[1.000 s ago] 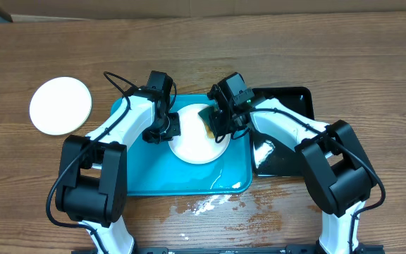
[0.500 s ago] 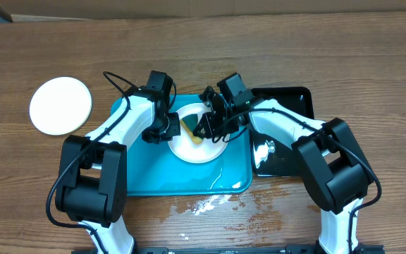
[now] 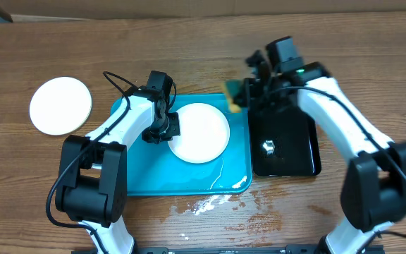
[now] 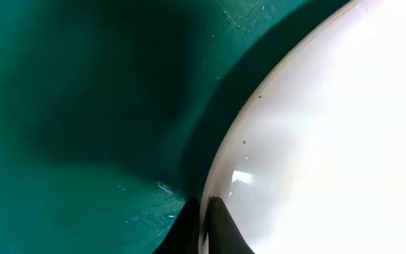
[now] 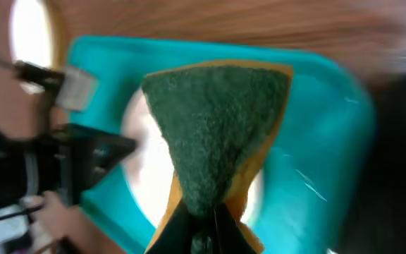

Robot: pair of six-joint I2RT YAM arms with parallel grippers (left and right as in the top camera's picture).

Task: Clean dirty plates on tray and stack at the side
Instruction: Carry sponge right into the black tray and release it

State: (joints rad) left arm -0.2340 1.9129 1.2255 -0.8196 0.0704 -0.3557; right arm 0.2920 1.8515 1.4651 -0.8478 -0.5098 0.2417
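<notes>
I should next move my right gripper back, down and right in the overhead view and release the sponge (image 5: pixel 217 127) in the black tray's open middle below it.
A white plate (image 3: pixel 200 132) lies on the turquoise tray (image 3: pixel 154 173). My left gripper (image 3: pixel 168 127) is shut on the plate's left rim; in the left wrist view the fingertips (image 4: pixel 204 226) pinch the rim of the plate (image 4: pixel 330 141) over the wet tray (image 4: pixel 83 106). My right gripper (image 3: pixel 249 92) is shut on a yellow sponge with a green scouring face (image 3: pixel 232 93), held above the tray's far right corner. In the right wrist view the sponge (image 5: pixel 217 127) hangs over the plate (image 5: pixel 143 169) and tray (image 5: pixel 316 141). Another white plate (image 3: pixel 60 105) lies on the table at the left.
A narrow black tray (image 3: pixel 284 144) with a little water in it stands right of the turquoise tray. Water is spilled on the wooden table (image 3: pixel 210 204) in front of the tray.
My right gripper has lifted the sponge off the plate and moved it right and back, to the tray's far right corner. The left gripper has stayed on the plate's rim.
</notes>
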